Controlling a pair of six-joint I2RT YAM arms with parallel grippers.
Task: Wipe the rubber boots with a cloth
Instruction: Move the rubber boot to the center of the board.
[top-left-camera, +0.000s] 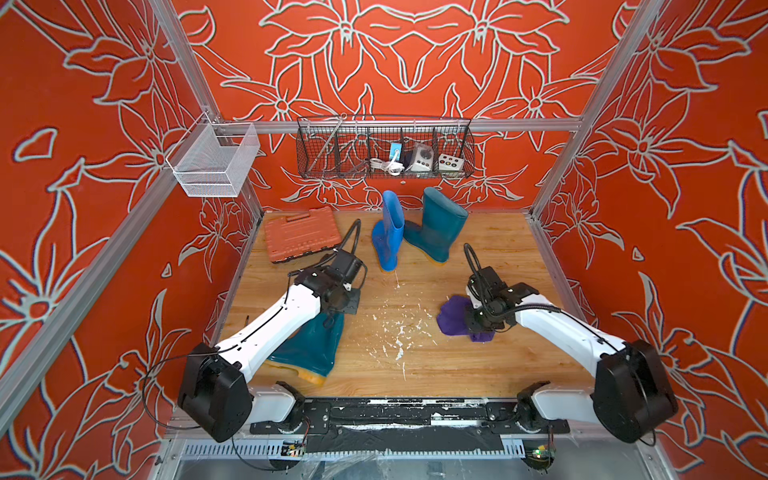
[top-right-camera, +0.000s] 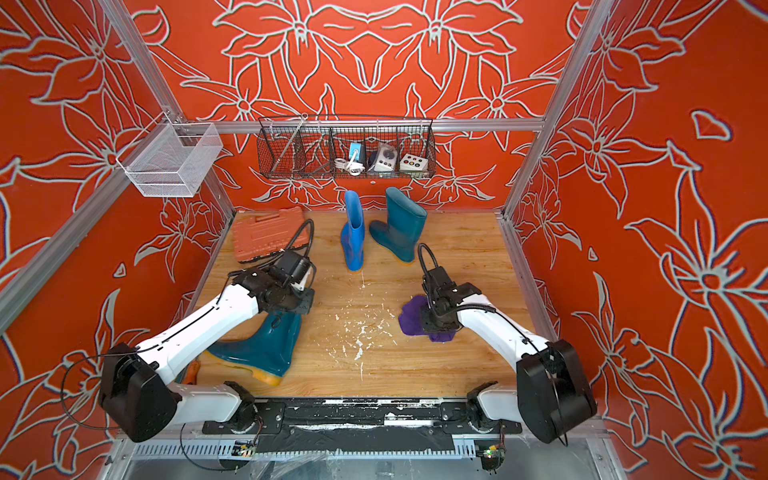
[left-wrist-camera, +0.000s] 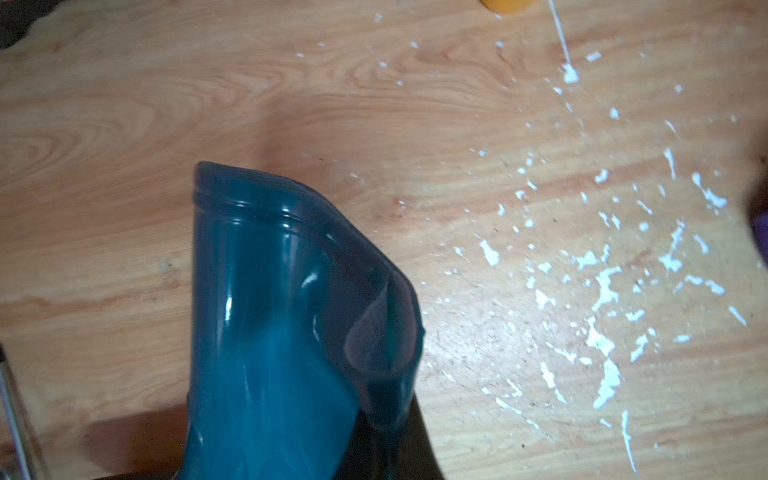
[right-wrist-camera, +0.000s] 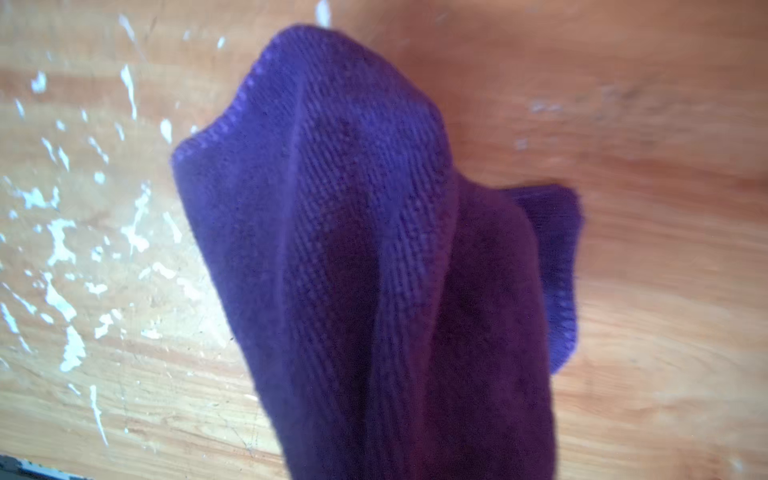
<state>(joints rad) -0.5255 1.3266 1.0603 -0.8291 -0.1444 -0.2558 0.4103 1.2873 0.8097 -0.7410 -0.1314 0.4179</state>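
The robot's left gripper has to swing the rim of the front teal boot back and across onto that open wood and let go of it, because the white flecks lie between the left gripper and the purple cloth (top-left-camera: 453, 316).
A dark teal rubber boot (top-left-camera: 307, 349) (left-wrist-camera: 257, 332) lies on its side at the front left of the wooden table (top-left-camera: 498, 365). My left gripper (top-left-camera: 337, 313) (left-wrist-camera: 386, 440) is shut on the folded rim of its shaft. A slim bright blue boot (top-left-camera: 388, 237) and a second dark teal boot (top-left-camera: 438, 226) stand upright at the back middle. The purple cloth (top-left-camera: 453, 316) (right-wrist-camera: 353, 249) is bunched at the right. My right gripper (top-left-camera: 478, 322) is shut on it from above, and the fabric hides the fingers in the right wrist view.
An orange tool case (top-left-camera: 299, 235) lies flat at the back left, close behind the left wrist. White flecks (top-left-camera: 399, 332) dot the table's middle. A black wire basket (top-left-camera: 384, 149) and a white mesh basket (top-left-camera: 212, 160) hang on the frame above.
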